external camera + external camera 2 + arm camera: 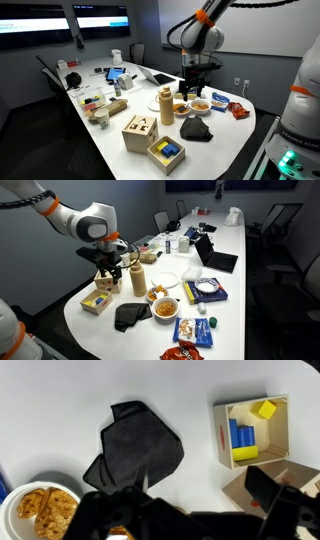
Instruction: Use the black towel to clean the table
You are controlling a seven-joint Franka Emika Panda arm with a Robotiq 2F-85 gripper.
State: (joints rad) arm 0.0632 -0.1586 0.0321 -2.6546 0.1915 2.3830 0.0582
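I need to lower my gripper's open fingers next, to the gripper's left in the wrist view, onto the towel's middle (131,314) (143,448), because the flat black towel lies below the gripper there.
The black towel (196,129) lies crumpled and flat on the white table (225,140) near its front end. It shows in both exterior views (131,316) and in the upper left middle of the wrist view (135,448). My gripper (193,88) hangs above the table, behind the towel and well above it, also seen in an exterior view (113,273). In the wrist view its fingers (195,500) stand wide apart with nothing between them. The gripper is open and empty.
A wooden box with blue and yellow blocks (250,430) sits beside the towel, with a wooden shape-sorter box (139,132) next to it. A bowl of snacks (45,510), a tan bottle (166,106), snack bags (195,330) and a laptop (215,258) crowd the table.
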